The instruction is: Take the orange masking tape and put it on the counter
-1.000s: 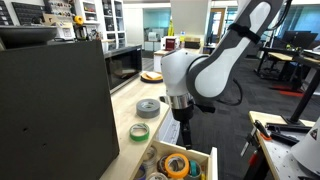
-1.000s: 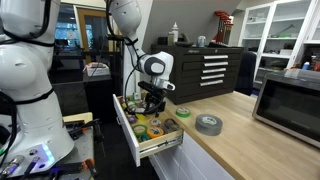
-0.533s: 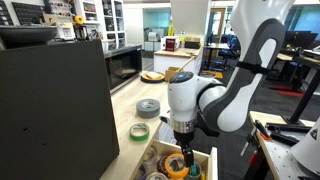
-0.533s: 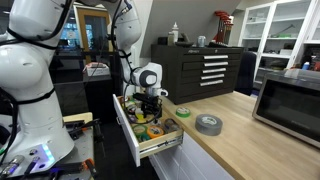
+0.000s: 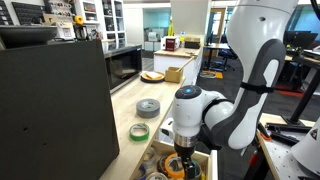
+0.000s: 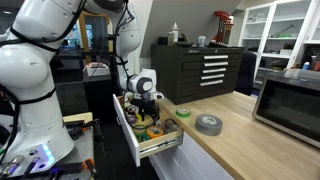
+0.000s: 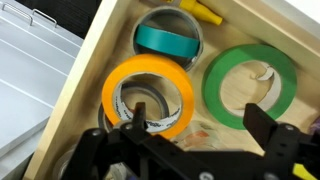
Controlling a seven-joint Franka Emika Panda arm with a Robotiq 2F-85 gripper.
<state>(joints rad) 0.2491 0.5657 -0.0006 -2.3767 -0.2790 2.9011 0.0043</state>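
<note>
My open fingers are just above the orange masking tape's near side, which lies between them. My gripper needs to move down around that side next, with one finger going into the tape's hole.
The orange masking tape lies flat in the open wooden drawer, its pale core showing. My gripper is open just above it. One finger is over the ring's hole; the other is past its rim, by a green tape ring. In both exterior views the gripper reaches down into the drawer, beside the pale counter. The orange tape can still be seen in those views.
A teal tape roll in a metal tin and a yellow marker also lie in the drawer. On the counter sit a grey tape roll, a small green roll and a microwave.
The arm has come down from above the drawer, and the gripper now sits low inside it over the orange tape. The tapes have not moved.
</note>
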